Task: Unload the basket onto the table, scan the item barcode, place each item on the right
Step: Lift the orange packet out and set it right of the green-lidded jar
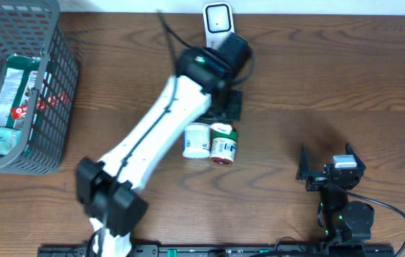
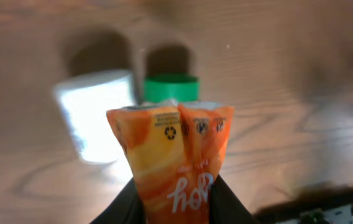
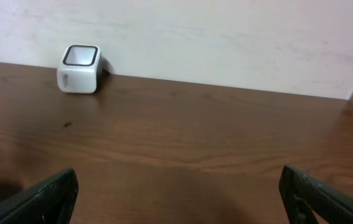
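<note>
I will next move my left gripper to its right in the overhead view, to the bare tabletop below beside the green-capped bottle. Then I will lower and let go of the pouch (image 2: 173,149).
In the left wrist view my left gripper (image 2: 175,190) is shut on an orange pouch (image 2: 173,149) with white lettering. The pouch stands up between the black fingers (image 2: 122,206), its sealed top edge towards a white bottle (image 2: 99,112) and a green-capped bottle (image 2: 170,87) beyond. Seen from overhead, the left arm (image 1: 160,121) reaches to just in front of the white scanner (image 1: 217,19) at the table's far edge; the pouch is hidden under the wrist there. My right gripper (image 1: 329,171) stands open and empty near the front right, and its wrist view shows the scanner (image 3: 80,61) far off.
A grey wire basket (image 1: 60,107) holding several packets sits at the far left. The white bottle (image 1: 196,140) and the green-capped bottle (image 1: 223,143) lie side by side mid-table, next to the left arm. A wall runs behind the table's far edge.
</note>
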